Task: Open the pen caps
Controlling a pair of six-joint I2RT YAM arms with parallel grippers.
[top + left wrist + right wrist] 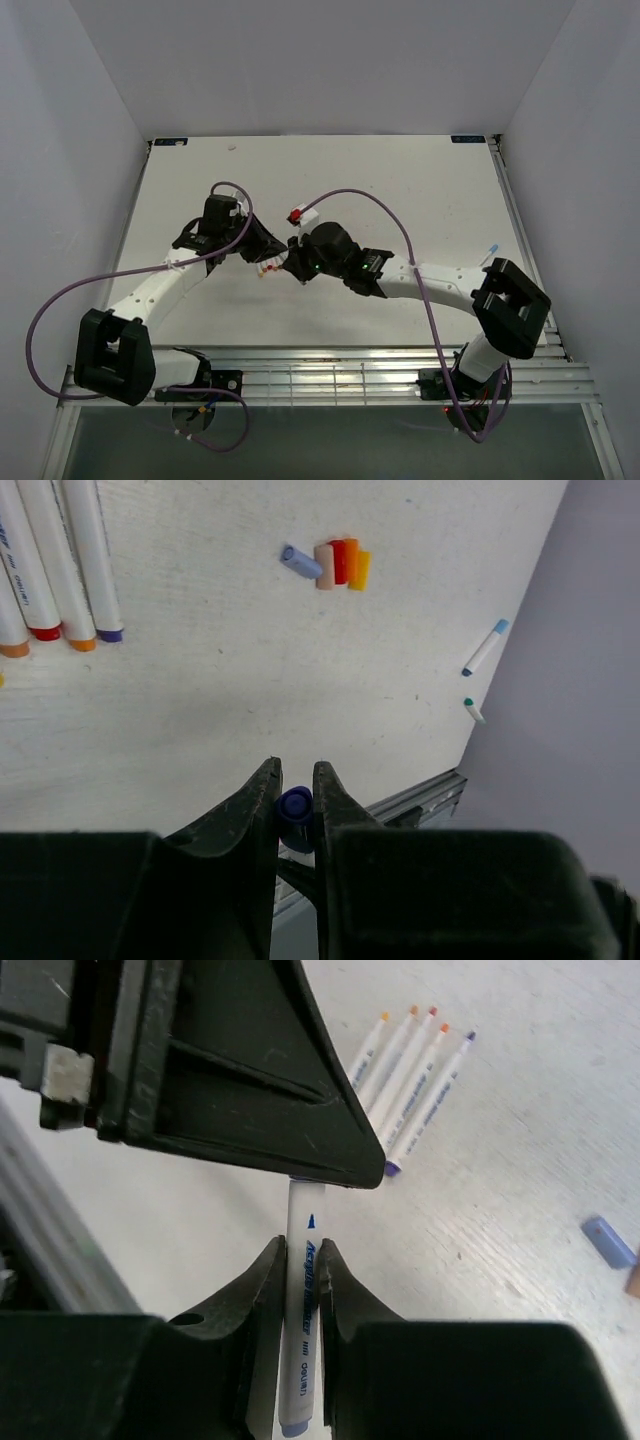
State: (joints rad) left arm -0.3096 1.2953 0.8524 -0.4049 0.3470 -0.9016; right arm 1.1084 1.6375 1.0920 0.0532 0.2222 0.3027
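My right gripper will lower outward to the bare table beside the white pens and release the pen's body (303, 1300) to continue their row.
My left gripper (296, 770) is shut on a dark blue pen cap (295, 805), which sits pinched between its fingers. My right gripper (303, 1245) is shut on a white pen barrel (303, 1300) with blue lettering. The barrel's upper end meets the underside of the left gripper's finger (250, 1080). Whether cap and barrel have come apart is hidden. In the top view the two grippers (268, 250) (293, 262) meet above mid-table. Loose caps in pale blue, pink, red, orange and yellow lie in a short row (335, 563).
Several white pens with bare coloured tips lie side by side (410, 1080) (60, 560). A pale blue cap (608, 1242) lies on the table. A blue-capped pen (485, 645) and a green-tipped piece (473, 710) lie near the right wall. A metal rail (330, 375) runs along the near edge.
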